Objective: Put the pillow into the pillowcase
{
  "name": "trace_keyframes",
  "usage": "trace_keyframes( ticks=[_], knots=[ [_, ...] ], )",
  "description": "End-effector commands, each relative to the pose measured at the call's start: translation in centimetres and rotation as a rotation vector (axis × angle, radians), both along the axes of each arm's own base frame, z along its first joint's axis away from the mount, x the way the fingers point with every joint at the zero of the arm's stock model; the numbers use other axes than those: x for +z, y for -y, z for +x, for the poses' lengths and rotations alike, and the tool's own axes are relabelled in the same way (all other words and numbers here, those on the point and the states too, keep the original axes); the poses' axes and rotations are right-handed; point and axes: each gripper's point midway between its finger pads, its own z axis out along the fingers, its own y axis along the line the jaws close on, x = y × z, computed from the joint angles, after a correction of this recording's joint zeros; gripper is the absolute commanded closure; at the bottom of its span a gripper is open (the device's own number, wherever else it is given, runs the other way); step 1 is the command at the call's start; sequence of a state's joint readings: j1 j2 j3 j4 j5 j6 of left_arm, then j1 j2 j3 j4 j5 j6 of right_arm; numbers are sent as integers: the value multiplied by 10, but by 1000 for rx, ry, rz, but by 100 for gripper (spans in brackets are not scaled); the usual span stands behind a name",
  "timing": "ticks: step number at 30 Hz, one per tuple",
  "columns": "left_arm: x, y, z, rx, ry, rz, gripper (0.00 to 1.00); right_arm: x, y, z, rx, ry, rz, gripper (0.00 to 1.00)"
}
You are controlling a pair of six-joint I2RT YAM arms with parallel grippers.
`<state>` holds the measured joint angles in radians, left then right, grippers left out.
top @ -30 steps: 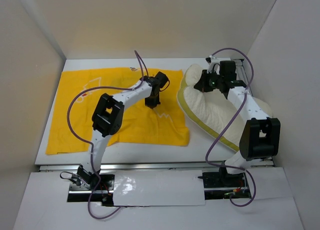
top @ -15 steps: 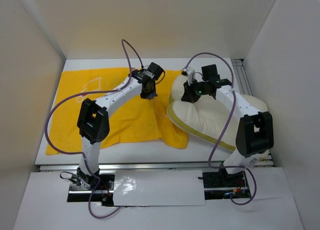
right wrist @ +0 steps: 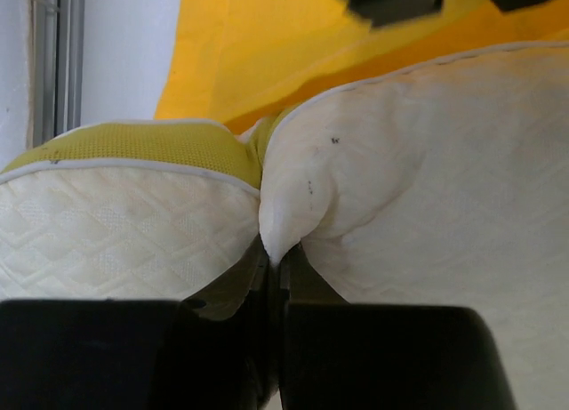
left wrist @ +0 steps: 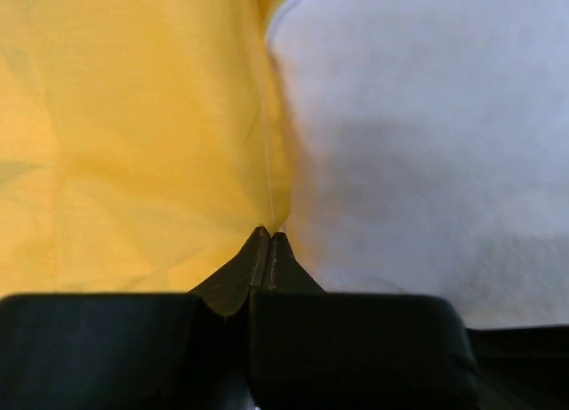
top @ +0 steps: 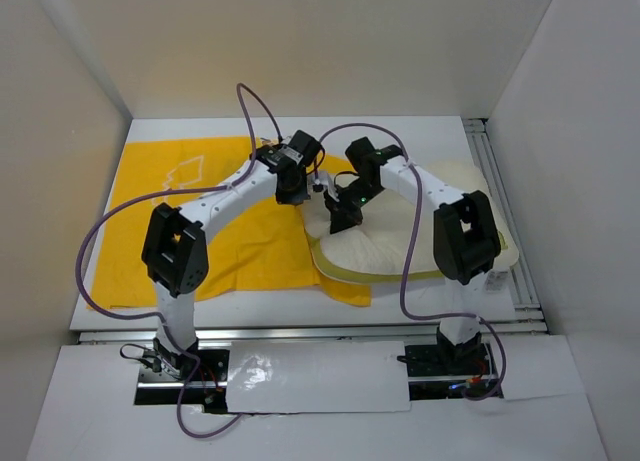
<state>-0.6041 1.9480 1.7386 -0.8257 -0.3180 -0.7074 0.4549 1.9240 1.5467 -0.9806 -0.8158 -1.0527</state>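
Note:
The left gripper will next pull the held fold of the pillowcase back and over the pillow's near corner (top: 328, 257) and release it there, because that corner is still uncovered outside the pillowcase.
The yellow pillowcase (top: 200, 216) lies flat on the left and middle of the table. The cream quilted pillow (top: 400, 243) with a yellow-green side band lies right of centre, its left end over the pillowcase's right edge. My left gripper (top: 293, 193) is shut on a fold of the pillowcase (left wrist: 160, 125) at that edge, held up from the table. My right gripper (top: 340, 217) is shut on a pinch of the pillow's fabric (right wrist: 293, 205) at its left end. The pillowcase (right wrist: 293, 36) shows behind the pillow in the right wrist view.
White walls close in the table on three sides. A metal rail (top: 495, 171) runs along the right edge, and another rail (top: 300, 333) along the near edge. Purple cables loop above both arms.
My right gripper has dragged the pillow left, from the right side onto the pillowcase's right edge. My left gripper has shut on the pillowcase edge and bunched it up.

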Motion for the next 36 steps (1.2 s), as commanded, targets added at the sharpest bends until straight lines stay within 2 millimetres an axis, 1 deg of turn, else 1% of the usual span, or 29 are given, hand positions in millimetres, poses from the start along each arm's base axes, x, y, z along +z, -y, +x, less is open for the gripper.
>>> trace_keyframes(
  ticks=[1,2,3,4,5,6,7,8,9,10,11,12,13,16,19,20,21,23,24,26,27,28,30,31,32,33,34,35,36],
  knots=[
    [36,11,-1,-25,91,-63,100,21,-23,-6,121,56,48,100],
    [33,8,-2,-19,90,-49,100,20,-20,-2,90,55,13,100],
    [37,8,-2,-19,98,-55,100,25,-21,2,62,66,13,100],
    [40,4,-3,-13,103,-46,100,35,-15,6,29,86,26,100],
    [37,4,-5,-5,94,-44,100,42,-14,14,5,126,39,100],
    [42,0,-7,0,103,-39,100,41,-8,12,-31,110,39,100],
    [47,-4,-9,14,116,-40,100,47,-7,11,-31,134,51,100],
    [50,-4,-9,14,123,-46,100,63,-7,11,-32,192,82,100],
    [50,-8,-12,19,120,-34,100,65,-7,6,-45,191,79,100],
    [52,-11,-13,23,127,-29,100,80,-7,6,-46,241,106,100],
    [51,-12,-15,23,120,-24,100,85,-6,4,-46,256,115,100],
    [55,-12,-15,23,127,-29,100,84,-7,-3,-36,252,114,100],
    [54,-16,-17,35,120,-19,100,89,-11,-8,-21,263,122,100],
    [60,-19,-22,43,121,-25,100,87,-18,-21,24,259,127,100],
    [64,-21,-25,43,121,-25,100,76,-23,-34,60,207,99,100],
    [64,-21,-25,43,121,-25,100,68,-24,-38,77,188,77,100],
    [66,-22,-25,47,124,-18,100,71,-23,-39,77,183,74,100],
    [65,-24,-27,54,112,-13,100,66,-25,-42,107,187,69,100],
    [67,-26,-30,54,111,-13,100,64,-28,-49,135,180,78,100],
    [72,-27,-31,55,121,-20,100,54,-32,-54,158,153,77,100],
    [68,-28,-32,54,112,-14,100,48,-36,-48,147,142,74,100],
    [74,-28,-34,55,124,-23,100,53,-43,-39,127,153,88,100],
    [79,-29,-34,55,134,-30,100,54,-56,-24,98,164,118,100],
    [80,-31,-37,55,136,-32,100,63,-64,-11,88,227,151,100],
    [77,-29,-41,44,128,-26,100,66,-70,-1,38,223,158,100],
    [81,-28,-43,39,132,-41,100,75,-75,10,16,263,176,100],
    [80,-27,-50,27,129,-40,100,77,-81,22,11,313,200,100],
    [77,-24,-50,21,123,-49,100,85,-84,35,-61,311,225,100],
    [80,-20,-54,5,129,-66,100,90,-90,46,-115,320,256,100]
  ],
)
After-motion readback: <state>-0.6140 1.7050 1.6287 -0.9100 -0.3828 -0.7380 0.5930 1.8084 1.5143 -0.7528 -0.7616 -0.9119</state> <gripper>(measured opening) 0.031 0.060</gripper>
